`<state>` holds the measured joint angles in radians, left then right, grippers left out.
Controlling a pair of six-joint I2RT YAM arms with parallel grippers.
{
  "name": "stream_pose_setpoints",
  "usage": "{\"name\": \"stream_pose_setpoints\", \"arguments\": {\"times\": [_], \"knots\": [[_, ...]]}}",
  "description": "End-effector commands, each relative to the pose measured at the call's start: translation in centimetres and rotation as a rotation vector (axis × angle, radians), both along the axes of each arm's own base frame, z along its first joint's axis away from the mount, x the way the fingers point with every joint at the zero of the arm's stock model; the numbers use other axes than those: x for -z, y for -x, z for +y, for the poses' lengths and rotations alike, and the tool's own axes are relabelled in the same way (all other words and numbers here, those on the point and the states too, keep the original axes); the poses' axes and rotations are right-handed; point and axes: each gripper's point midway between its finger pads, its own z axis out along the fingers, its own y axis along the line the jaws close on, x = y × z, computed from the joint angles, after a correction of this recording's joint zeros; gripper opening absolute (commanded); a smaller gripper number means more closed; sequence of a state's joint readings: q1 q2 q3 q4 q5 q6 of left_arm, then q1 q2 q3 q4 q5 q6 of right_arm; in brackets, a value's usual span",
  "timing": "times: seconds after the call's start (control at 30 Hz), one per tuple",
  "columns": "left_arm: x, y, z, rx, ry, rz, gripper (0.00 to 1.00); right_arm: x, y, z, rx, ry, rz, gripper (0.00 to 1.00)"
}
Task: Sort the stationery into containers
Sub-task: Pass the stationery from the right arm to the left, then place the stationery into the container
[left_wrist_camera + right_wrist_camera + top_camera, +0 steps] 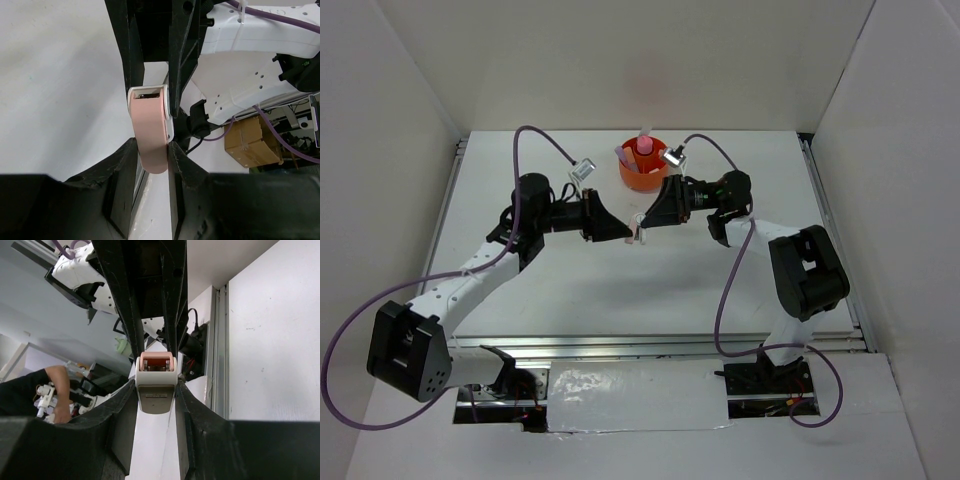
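Note:
I will swing my left gripper outward, tip it down over the orange tub's open space and release the small stapler (638, 236), as that tub already holds pens.
A small pink-and-white stapler (638, 236) hangs above the table between my two grippers, which meet tip to tip. My left gripper (628, 236) is shut on its pink end; in the left wrist view the stapler (150, 122) sits between my fingertips (129, 160), with the gripper (152, 146) closed on it. My right gripper (647, 224) is shut on its other, white and beige end (156, 375), seen between its fingertips in the right wrist view (156, 390). The round orange tub (631, 180) stands just behind, with a pink glue stick (643, 148) and pens upright in it.
White walls enclose the table on the left, back and right. Metal rails (835, 240) run along the table's side edges and near edge. Each arm's purple cable (535, 135) loops above it. The right arm's body (250, 75) fills the far side of the left wrist view.

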<state>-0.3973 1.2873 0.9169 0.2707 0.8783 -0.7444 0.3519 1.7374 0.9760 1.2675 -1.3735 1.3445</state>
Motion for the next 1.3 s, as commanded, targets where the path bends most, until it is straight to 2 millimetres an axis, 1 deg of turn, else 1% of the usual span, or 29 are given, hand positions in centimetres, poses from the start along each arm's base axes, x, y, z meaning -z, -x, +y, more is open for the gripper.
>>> {"name": "stream_pose_setpoints", "arguments": {"times": [0.0,0.07,0.17,0.2,0.23,0.27,0.3,0.33,0.37,0.4,0.43,0.47,0.5,0.53,0.57,0.6,0.63,0.67,0.7,0.73,0.77,0.8,0.83,0.87,0.9,0.93,0.97,1.1,1.27], "knots": [[-2.2,-0.4,-0.7,0.017,0.005,-0.111,0.00,-1.9,1.1,0.2,-0.010,-0.033,-0.094,0.26],[-2.0,-1.1,-0.3,-0.023,-0.043,-0.126,0.00,-2.0,0.5,-0.3,0.026,-0.030,-0.110,0.43],[-1.9,-2.8,0.5,-0.097,-0.126,-0.202,0.00,-1.3,-1.1,-1.5,0.100,0.008,-0.049,0.47],[-1.2,-2.9,0.9,-0.112,-0.167,-0.186,0.00,-1.6,-1.8,-2.1,0.144,0.006,-0.125,0.47],[-0.6,-3.1,1.2,-0.118,-0.213,-0.220,0.00,-0.4,-3.1,-3.4,0.202,0.064,-0.028,0.47],[-0.8,-3.9,1.7,-0.157,-0.251,-0.244,0.00,0.1,-3.9,-4.1,0.249,0.096,-0.018,0.47],[-0.6,-4.3,1.9,-0.174,-0.286,-0.261,0.00,-0.7,-6.4,-5.1,0.372,0.134,-0.224,0.47],[-0.6,-4.6,2.2,-0.179,-0.337,-0.297,0.00,2.3,-6.3,-6.8,0.418,0.283,-0.069,0.47],[-0.5,-5.6,2.7,-0.227,-0.383,-0.321,0.00,1.3,-7.4,-7.4,0.468,0.335,-0.151,0.48],[0.5,-6.0,2.9,-0.221,-0.448,-0.347,0.00,3.3,-8.3,-9.4,0.559,0.477,-0.188,0.48],[-0.5,-6.8,2.9,-0.239,-0.471,-0.389,0.00,3.5,-8.7,-10.7,0.602,0.521,-0.212,0.48],[-0.6,-7.9,3.4,-0.285,-0.525,-0.416,0.00,3.5,-8.4,-11.6,0.629,0.546,-0.249,0.52],[0.5,-9.0,3.2,-0.274,-0.586,-0.439,0.00,3.9,-8.4,-12.8,0.670,0.578,-0.254,0.55],[-0.5,-10.0,3.2,-0.291,-0.610,-0.469,0.00,4.1,-8.5,-14.4,0.715,0.593,-0.242,0.57],[0.9,-11.6,3.4,-0.291,-0.690,-0.494,0.00,4.2,-8.0,-15.2,0.728,0.608,-0.279,0.60],[0.8,-12.3,3.1,-0.295,-0.716,-0.513,0.00,4.6,-7.6,-16.0,0.738,0.629,-0.263,0.60],[-0.6,-13.5,2.7,-0.311,-0.731,-0.552,0.00,4.8,-7.6,-17.6,0.777,0.643,-0.251,0.60],[-0.7,-14.4,2.5,-0.317,-0.757,-0.572,0.00,5.1,-7.0,-18.3,0.793,0.648,-0.245,0.60],[-1.2,-16.2,1.8,-0.327,-0.792,-0.619,0.00,5.3,-6.7,-18.8,0.805,0.648,-0.237,0.61],[0.9,-17.4,1.2,-0.296,-0.845,-0.604,0.00,5.5,-6.3,-19.6,0.827,0.644,-0.227,0.61],[-0.9,-18.7,0.6,-0.307,-0.852,-0.666,0.00,5.6,-6.0,-20.0,0.835,0.640,-0.224,0.60],[-1.0,-19.5,0.2,-0.307,-0.862,-0.677,0.00,5.7,-5.8,-20.3,0.840,0.638,-0.219,0.61],[-0.6,-20.3,-0.2,-0.299,-0.874,-0.679,0.00,5.7,-5.3,-20.4,0.840,0.630,-0.224,0.60],[1.2,-21.7,-0.7,-0.286,-0.898,-0.664,0.00,5.6,-5.2,-20.8,0.854,0.629,-0.220,0.60],[-0.1,-22.8,-1.2,-0.307,-0.875,-0.691,0.00,5.9,-5.0,-21.0,0.858,0.629,-0.212,0.60],[1.3,-23.7,-1.8,-0.285,-0.885,-0.684,0.00,5.7,-4.9,-21.4,0.874,0.621,-0.214,0.60],[0.5,-24.4,-2.4,-0.294,-0.870,-0.711,0.00,5.8,-4.7,-21.4,0.878,0.617,-0.209,0.60],[2.7,-26.0,-4.0,-0.261,-0.927,-0.795,0.00,6.0,-4.6,-22.1,0.904,0.605,-0.205,0.59],[3.1,-27.9,-4.0,-0.324,-0.908,-0.855,0.00,6.1,-4.8,-22.5,0.916,0.582,-0.173,0.59]]}}
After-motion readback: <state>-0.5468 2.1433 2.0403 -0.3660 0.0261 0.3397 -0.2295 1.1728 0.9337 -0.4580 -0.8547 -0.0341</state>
